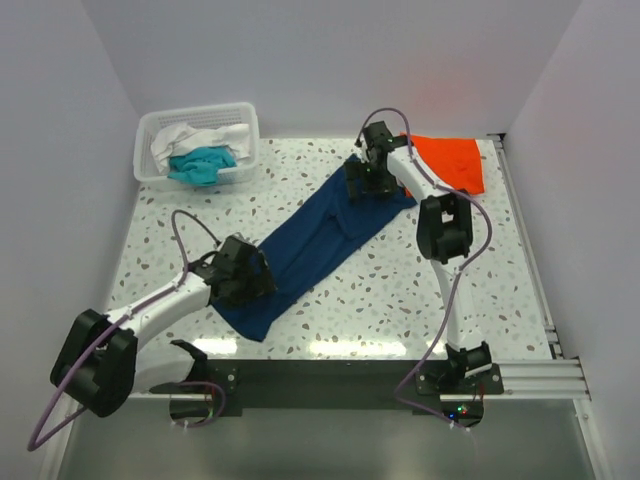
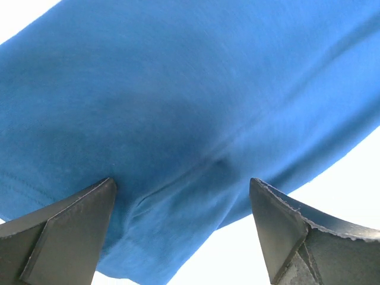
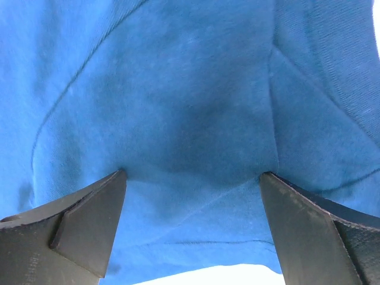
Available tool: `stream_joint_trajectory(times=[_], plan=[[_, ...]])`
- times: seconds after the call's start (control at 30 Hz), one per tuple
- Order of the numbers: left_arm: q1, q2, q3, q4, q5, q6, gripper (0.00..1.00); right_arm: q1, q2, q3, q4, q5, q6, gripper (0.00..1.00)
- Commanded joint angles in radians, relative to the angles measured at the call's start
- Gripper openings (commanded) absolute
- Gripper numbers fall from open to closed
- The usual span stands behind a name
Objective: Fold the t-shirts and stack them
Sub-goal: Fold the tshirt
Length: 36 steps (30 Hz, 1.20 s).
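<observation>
The shirt lies diagonally, so my left gripper will next drag it to the right in the top view and then shift back onto the near end's basket-side corner [image 1: 218, 309].
A dark navy blue t-shirt [image 1: 315, 245] lies stretched out diagonally on the speckled table, from near left to far right. My left gripper [image 1: 250, 285] stands open over its near-left end, both fingertips pressed down on the blue cloth [image 2: 178, 119]. At the shirt's far-right end my right gripper [image 1: 365, 185] is open too, its fingertips set on the cloth [image 3: 190, 107]. Nothing is pinched between either pair of jaws. An orange t-shirt [image 1: 450, 160] lies folded at the far right. A teal t-shirt [image 1: 203, 165] and a white t-shirt [image 1: 180, 135] sit in the basket.
A white slatted basket [image 1: 245, 125] stands at the far-left corner of the table. White walls close in the left, back and right sides. A metal rail [image 1: 525, 255] runs along the table's right edge.
</observation>
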<state>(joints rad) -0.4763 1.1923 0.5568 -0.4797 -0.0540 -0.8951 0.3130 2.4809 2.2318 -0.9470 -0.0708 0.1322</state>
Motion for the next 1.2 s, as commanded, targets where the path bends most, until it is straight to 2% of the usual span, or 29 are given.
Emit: stream_joint_trajectory(times=[0.0, 0.2, 0.5, 0.9, 1.03, 1.17], plan=[[-0.112, -0.02, -0.058, -0.086, 0.101, -0.097, 1.0, -0.008, 0.16, 0.115, 0.096, -0.047, -0.074, 0.99], [-0.283, 0.018, -0.066, -0.036, 0.144, -0.143, 1.0, -0.006, 0.205, 0.147, 0.2, -0.231, -0.013, 0.99], [-0.422, 0.092, -0.031, 0.101, 0.246, -0.133, 1.0, 0.024, 0.269, 0.202, 0.295, -0.299, 0.052, 0.99], [-0.489, 0.23, 0.06, 0.213, 0.301, -0.116, 1.0, 0.051, 0.316, 0.269, 0.468, -0.313, 0.112, 0.99], [-0.493, 0.254, 0.113, 0.234, 0.301, -0.096, 1.0, 0.052, 0.308, 0.272, 0.473, -0.305, 0.104, 0.99], [-0.501, 0.248, 0.181, 0.19, 0.266, -0.073, 1.0, 0.055, 0.273, 0.29, 0.401, -0.3, 0.072, 0.99]])
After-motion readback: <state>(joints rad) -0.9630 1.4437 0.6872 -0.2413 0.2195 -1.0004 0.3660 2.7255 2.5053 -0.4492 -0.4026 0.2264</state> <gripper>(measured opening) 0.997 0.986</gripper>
